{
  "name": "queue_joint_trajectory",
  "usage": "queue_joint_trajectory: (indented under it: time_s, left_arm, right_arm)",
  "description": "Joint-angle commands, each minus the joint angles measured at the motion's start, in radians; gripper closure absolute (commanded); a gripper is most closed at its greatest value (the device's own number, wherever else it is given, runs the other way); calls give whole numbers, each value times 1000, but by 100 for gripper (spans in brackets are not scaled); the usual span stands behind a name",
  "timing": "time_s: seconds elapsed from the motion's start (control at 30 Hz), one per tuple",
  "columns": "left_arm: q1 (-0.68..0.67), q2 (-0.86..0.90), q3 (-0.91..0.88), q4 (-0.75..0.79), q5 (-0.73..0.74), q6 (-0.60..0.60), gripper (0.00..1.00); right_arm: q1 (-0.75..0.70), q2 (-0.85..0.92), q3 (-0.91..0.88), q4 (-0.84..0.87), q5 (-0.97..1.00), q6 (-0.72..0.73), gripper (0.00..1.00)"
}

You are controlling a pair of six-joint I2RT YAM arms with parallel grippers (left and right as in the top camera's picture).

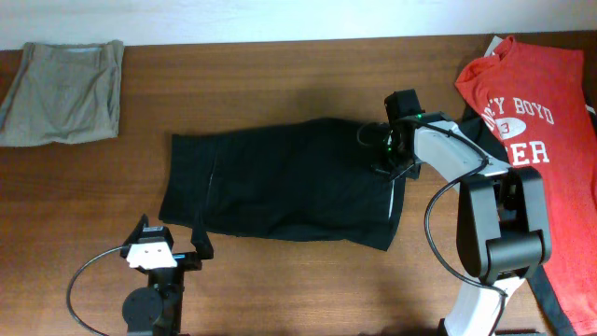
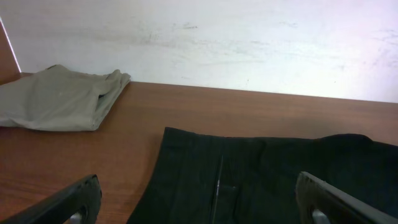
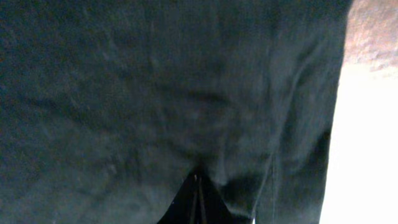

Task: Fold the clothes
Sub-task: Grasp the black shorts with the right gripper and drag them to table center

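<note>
My left gripper will next move outward and tilt down onto the black shorts' end edge nearest the khaki shorts, because its open fingers are short of that edge.
Black shorts lie spread flat in the middle of the table. My right gripper is at their right end, shut on the black cloth; in the right wrist view the fingertips pinch a pucker of the black shorts, which fill the frame. My left gripper is open and empty at the front left, just short of the near left edge of the shorts. In the left wrist view both fingers flank the black shorts.
Folded khaki shorts lie at the back left, also in the left wrist view. A red printed T-shirt lies along the right edge. A white wall backs the wooden table.
</note>
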Motion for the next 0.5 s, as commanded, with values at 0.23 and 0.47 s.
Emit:
queue_joint_trajectory:
  time_s: [0.23,0.47]
  left_arm:
    - [4,-3,-4,-3,4,16,1]
    - [5,-3,-4,-2,3,16,1]
  right_arm:
    - [5,86,-14,29,43,12,96]
    - [-3,100,27,92,123,-39,92]
